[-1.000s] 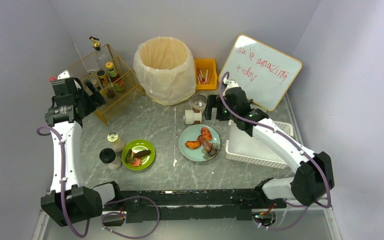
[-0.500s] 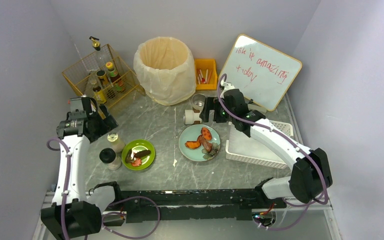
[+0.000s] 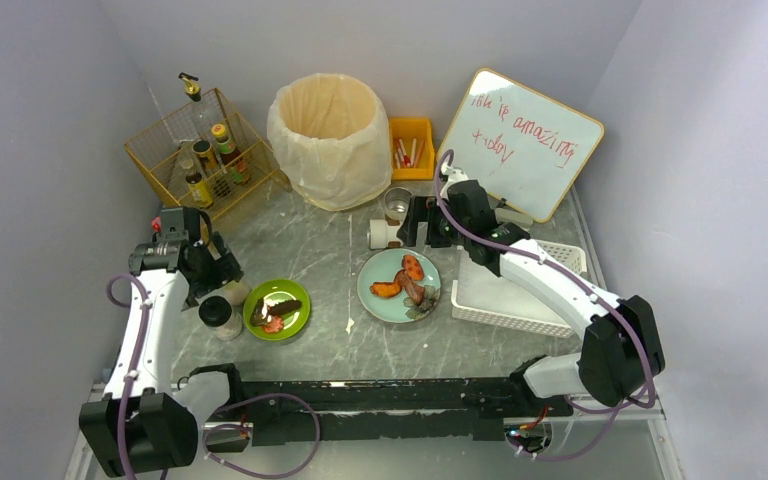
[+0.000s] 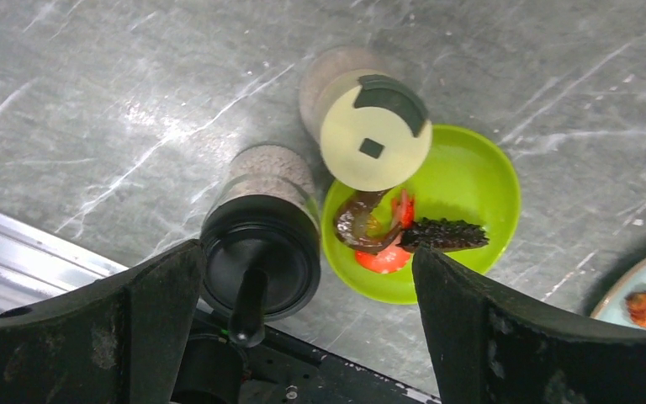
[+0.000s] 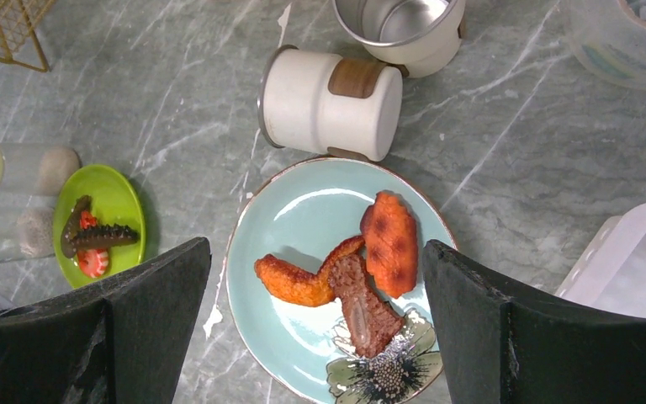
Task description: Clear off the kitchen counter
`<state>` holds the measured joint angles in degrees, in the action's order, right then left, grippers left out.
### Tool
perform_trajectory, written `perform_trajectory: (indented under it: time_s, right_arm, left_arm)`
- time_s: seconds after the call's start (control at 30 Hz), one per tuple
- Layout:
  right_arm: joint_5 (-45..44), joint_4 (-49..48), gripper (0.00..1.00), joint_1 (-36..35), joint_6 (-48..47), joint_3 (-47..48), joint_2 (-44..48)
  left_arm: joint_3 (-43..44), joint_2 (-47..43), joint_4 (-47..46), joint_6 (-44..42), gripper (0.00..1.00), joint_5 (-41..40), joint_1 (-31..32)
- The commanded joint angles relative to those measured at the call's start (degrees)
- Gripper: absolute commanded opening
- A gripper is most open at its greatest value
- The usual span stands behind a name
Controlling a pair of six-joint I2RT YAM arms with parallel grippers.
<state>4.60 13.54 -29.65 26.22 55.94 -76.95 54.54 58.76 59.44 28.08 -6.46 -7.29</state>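
Observation:
I should move my left gripper down and back next, so that the shaker's black lid [image 3: 215,309] [image 4: 261,254] is centred between both fingers. The lid is below and back, closer to one finger.
The grey marble kitchen counter [image 3: 320,250] holds a green plate [image 3: 277,309] of food scraps and a light blue plate [image 3: 399,285] with fried pieces. A black-lidded shaker [image 3: 216,316] and a cream-lidded shaker [image 3: 232,288] stand left of the green plate. A white mug [image 3: 385,234] lies on its side beside a steel cup [image 3: 398,205]. My left gripper [image 3: 210,268] is open and empty above both shakers [image 4: 261,252]. My right gripper [image 3: 415,222] is open and empty, over the blue plate [image 5: 336,278] near the mug [image 5: 330,103].
At the back stand a gold wire basket [image 3: 195,150] with bottles, a lined bin [image 3: 328,140], a yellow box [image 3: 411,148] and a whiteboard [image 3: 520,140]. A white slatted basket [image 3: 510,290] sits at the right. A black rail frame [image 3: 380,395] runs along the near edge.
My left arm has swung from the wire basket toward the near side and now hangs over the two shakers. My right gripper has shifted slightly left toward the mug.

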Motion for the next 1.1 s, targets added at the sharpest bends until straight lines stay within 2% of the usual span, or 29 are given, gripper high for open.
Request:
perform_trajectory:
  time_s: [0.0, 0.3, 0.5, 0.67, 1.07]
  right_arm:
    - [0.91, -3.02, 1.00, 0.22, 1.14, -1.04, -0.22]
    - [1.31, -3.37, 1.00, 0.21, 1.31, -1.54, -0.72]
    - [1.62, -3.68, 1.00, 0.29, 1.29, -1.45, -1.18]
    - [1.40, -3.62, 1.00, 0.29, 1.16, -1.37, -1.36]
    - [1.02, -3.43, 1.00, 0.26, 0.89, -1.45, -1.28]
  left_arm:
    - [-0.40, 0.39, 3.78, 1.72, 0.97, -4.57, 0.34]
    - [-4.97, -0.45, 3.83, 2.60, 0.92, -2.29, 0.43]
    - [-5.41, -0.95, 3.19, 2.52, 0.78, -2.26, 0.43]
    - [-5.59, -1.11, 1.80, 2.37, 0.61, -2.11, 0.43]
    - [-4.27, 0.94, -2.22, 1.83, 0.35, -1.18, 0.43]
